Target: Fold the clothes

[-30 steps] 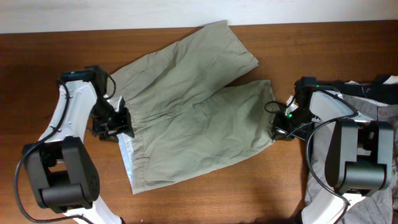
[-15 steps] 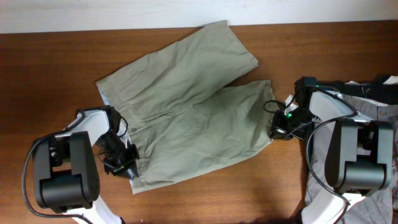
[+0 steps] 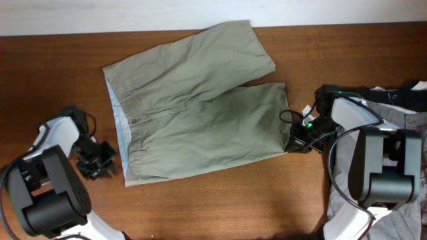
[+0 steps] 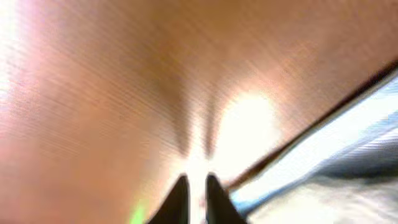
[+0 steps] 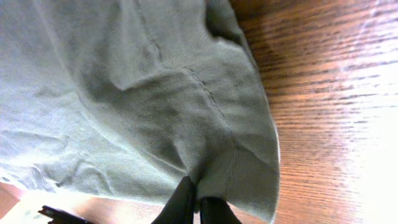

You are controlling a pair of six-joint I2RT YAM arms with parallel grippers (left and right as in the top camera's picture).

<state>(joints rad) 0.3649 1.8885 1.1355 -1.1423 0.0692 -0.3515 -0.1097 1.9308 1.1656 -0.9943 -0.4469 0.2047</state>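
Note:
My right gripper raises the pinched hem corner of the nearer leg (image 3: 285, 151) (image 5: 217, 183) up and slightly outward next, since that leg still lies flat on the table, but the corner will slip out of the closed fingers on the way up.
The pale khaki-olive shorts (image 3: 193, 113) lie spread flat on the wooden table, waistband to the left, with the light-blue lining (image 3: 115, 113) showing along that edge. My left gripper (image 3: 95, 162) is moving just above bare wood just left of the waistband. In the blurred left wrist view its fingers (image 4: 194, 183) are close together with nothing between them, and the light-blue lining (image 4: 354, 124) passes at the right. My right gripper (image 3: 291, 142) is shut on the hem of the lower leg. The right wrist view shows its fingers (image 5: 194, 200) pinching a fold of the shorts (image 5: 124, 93).
A heap of grey clothing (image 3: 417, 123) with a black garment (image 3: 390, 93) lies at the right edge, under and behind the right arm. The table's far edge meets a pale wall (image 3: 100, 17) just behind the shorts. Bare wood (image 3: 220, 207) runs along the front.
My left gripper let go of the waistband corner and moved left off the shorts. The shorts shifted left and now lie flatter. The right gripper stayed pinched on the hem.

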